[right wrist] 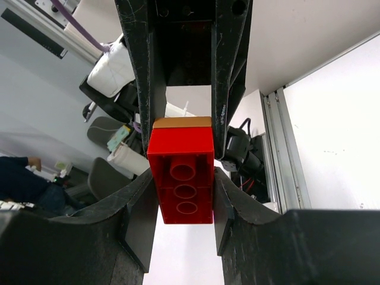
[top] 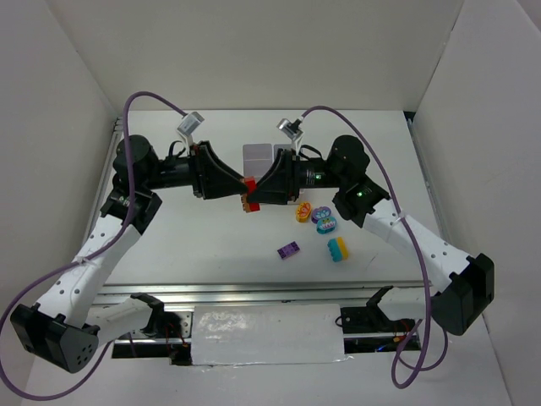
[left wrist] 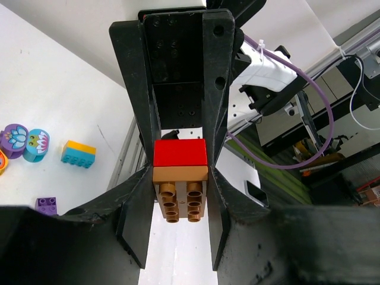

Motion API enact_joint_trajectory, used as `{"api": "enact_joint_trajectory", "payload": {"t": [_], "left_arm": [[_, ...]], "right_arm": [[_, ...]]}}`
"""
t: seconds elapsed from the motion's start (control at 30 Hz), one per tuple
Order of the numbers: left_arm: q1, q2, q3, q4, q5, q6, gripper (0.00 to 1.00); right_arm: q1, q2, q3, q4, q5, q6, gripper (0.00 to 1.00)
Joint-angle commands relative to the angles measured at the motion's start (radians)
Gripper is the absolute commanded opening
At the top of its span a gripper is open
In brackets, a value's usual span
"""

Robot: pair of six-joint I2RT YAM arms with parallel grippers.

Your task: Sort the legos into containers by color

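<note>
Next, my right gripper pulls away, tilts downward and lowers over the white containers. It then releases the red brick, since the legos need to be sorted by color.
Above the middle of the table my two grippers meet nose to nose on a pair of stuck-together legos. My left gripper is shut on the orange-tan brick, whose studs face its camera. Just beyond it, my right gripper is shut on the red brick. From above, the red brick and a bit of the orange one show between the black fingers. The white containers stand just behind the grippers, partly hidden.
Loose legos lie right of centre: an orange round piece, a purple and teal round pair, a teal-and-yellow brick and a purple brick. White walls close in the table on three sides.
</note>
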Motion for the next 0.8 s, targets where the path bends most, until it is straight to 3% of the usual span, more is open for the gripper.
{"api": "enact_joint_trajectory", "payload": {"t": [0.0,0.5,0.77], "left_arm": [[-0.007,-0.003,0.014,0.058,0.050,0.000,0.00],[-0.007,0.000,0.026,0.125,0.169,-0.013,0.00],[-0.006,-0.003,0.046,0.050,0.156,0.054,0.00]], "right_arm": [[0.005,-0.008,0.006,0.074,0.008,0.008,0.00],[-0.107,-0.065,-0.043,-0.023,-0.098,-0.109,0.00],[-0.139,-0.073,-0.056,-0.043,-0.118,-0.128,0.00]]}}
